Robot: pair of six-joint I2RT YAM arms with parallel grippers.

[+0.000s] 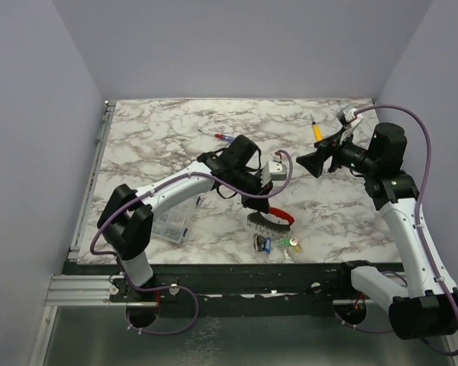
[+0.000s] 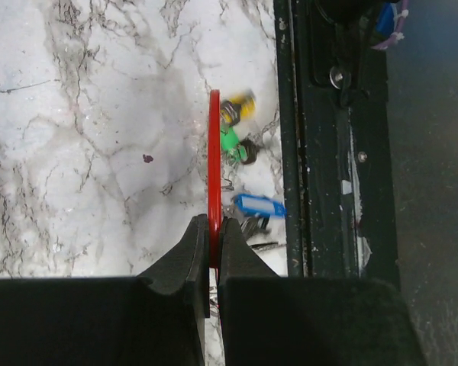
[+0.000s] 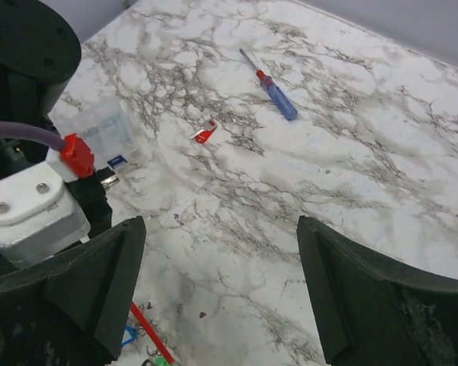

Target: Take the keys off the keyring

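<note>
I will next move my left gripper outward and down to release the keyring point(image 1: 281, 216) on the clear middle marble, because its keys are close to the front bar.
My left gripper point(image 2: 214, 232) is shut on the keyring point(image 2: 214, 160), a thin red loop seen edge-on in the left wrist view. Beside the loop, near the table's front edge, lie yellow point(image 2: 241, 106), green point(image 2: 230, 142) and blue point(image 2: 258, 204) keys. From above, the keyring point(image 1: 281, 216) sits just under the left gripper point(image 1: 261, 207), with the keys point(image 1: 264, 244) in front of it. My right gripper point(image 1: 313, 162) hangs open above the table to the right, nothing between its fingers point(image 3: 84, 305). A lone red key point(image 3: 204, 135) lies apart on the marble.
A blue-and-red screwdriver point(image 1: 223, 138) lies at the back centre and a yellow-handled tool point(image 1: 317, 130) at the back right. A clear compartment box point(image 1: 170, 227) sits by the left arm. The black front rail point(image 2: 320, 191) runs close to the keys.
</note>
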